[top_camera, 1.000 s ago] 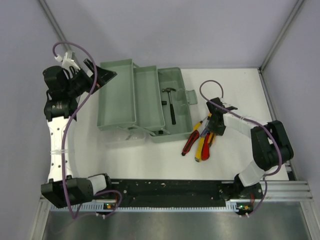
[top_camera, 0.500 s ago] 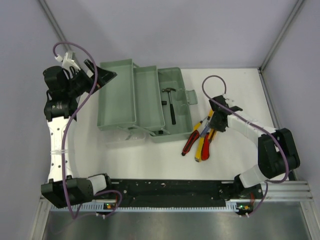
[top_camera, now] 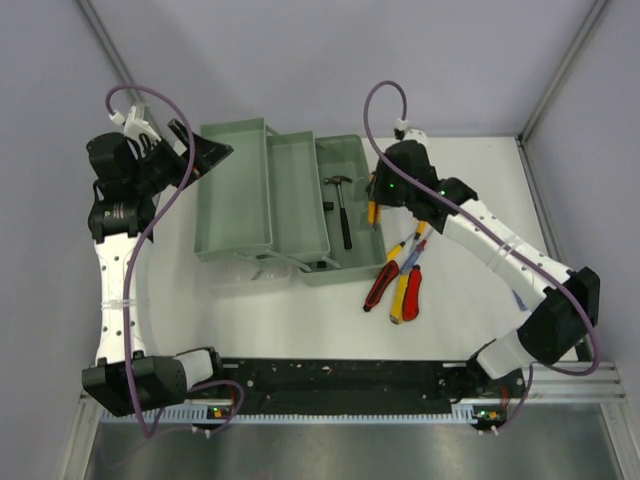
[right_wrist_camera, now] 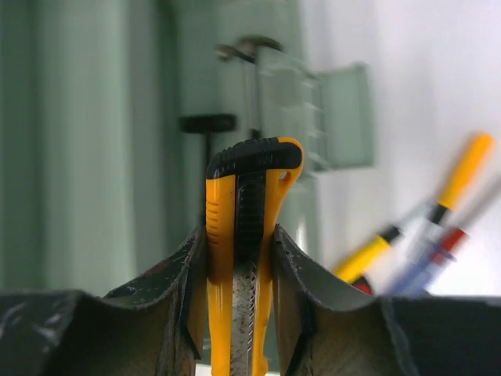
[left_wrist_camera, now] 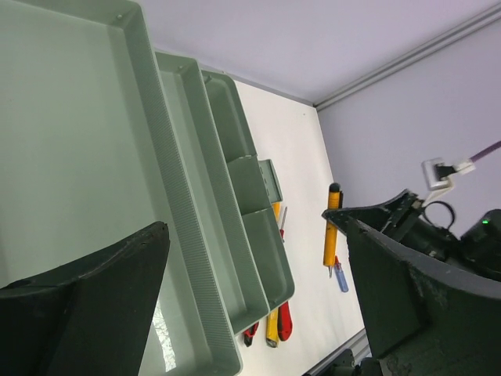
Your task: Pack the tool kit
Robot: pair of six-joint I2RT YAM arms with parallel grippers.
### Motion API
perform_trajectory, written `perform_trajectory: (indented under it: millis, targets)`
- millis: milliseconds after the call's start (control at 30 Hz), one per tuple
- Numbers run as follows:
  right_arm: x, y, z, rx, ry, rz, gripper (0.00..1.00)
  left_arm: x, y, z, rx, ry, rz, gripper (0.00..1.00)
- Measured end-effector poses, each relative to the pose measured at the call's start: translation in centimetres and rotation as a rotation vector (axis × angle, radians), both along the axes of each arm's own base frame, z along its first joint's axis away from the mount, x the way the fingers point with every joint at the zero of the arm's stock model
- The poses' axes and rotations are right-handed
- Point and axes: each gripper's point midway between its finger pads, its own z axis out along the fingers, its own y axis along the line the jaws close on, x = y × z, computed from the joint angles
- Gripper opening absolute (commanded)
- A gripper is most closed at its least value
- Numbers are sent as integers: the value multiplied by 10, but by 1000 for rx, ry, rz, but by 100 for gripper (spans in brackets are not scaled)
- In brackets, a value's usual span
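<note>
The right gripper carries the utility knife past the hammer next, to the left in the top view, then down into the toolbox's middle tray (top_camera: 298, 197) (right_wrist_camera: 91, 153), which is empty.
The grey-green toolbox (top_camera: 235, 190) lies open with its trays spread, a black hammer (top_camera: 343, 210) in its right compartment. My right gripper (top_camera: 385, 195) is shut on a yellow and black utility knife (right_wrist_camera: 250, 204), holding it above that compartment's right edge; the knife (left_wrist_camera: 333, 227) hangs upright in the left wrist view. Red-handled pliers (top_camera: 380, 285), a yellow tool (top_camera: 403, 295) and red and yellow screwdrivers (top_camera: 412, 262) lie on the table right of the box. My left gripper (top_camera: 195, 150) stands open over the box's far left corner, holding nothing.
The box's latch flap (top_camera: 381, 193) sticks out on the right side, just under the right wrist. Grey walls close in the table at the back and on both sides. The black rail (top_camera: 340, 375) runs along the near edge.
The right arm has lifted the yellow knife from the pile of tools and swung it up and left to the toolbox's right edge. The left arm has not moved.
</note>
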Motion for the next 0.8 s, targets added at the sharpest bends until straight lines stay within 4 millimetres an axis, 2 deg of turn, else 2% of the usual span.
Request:
perform_trajectory:
  millis: [67,133,200,267,367,533,600,700,800]
  targets:
    - [5,34,30,58,-66,67,18,0,0,0,-1,0,1,97]
    - [13,65,47,98,-101,117,18,0,0,0,-2,4,-1,97]
    - [18,95,50,125,-109,157,17,-2,0,-1,-3,9,0,97]
    - [22,126,40,138,-96,200,18,-5,-1,-1,-3,10,-1,97]
    - [21,163,10,127,-48,254,18,-12,-3,1,-3,11,-1,96]
    - [18,209,-36,117,33,321,19,-23,-6,7,7,-5,-4,96]
    - [19,222,-47,126,55,331,21,-26,-6,8,16,-14,-3,96]
    - [16,231,-59,143,94,334,30,-27,-6,7,24,-11,-2,96]
    - [15,240,-63,177,121,336,41,-27,-5,3,28,4,3,96]
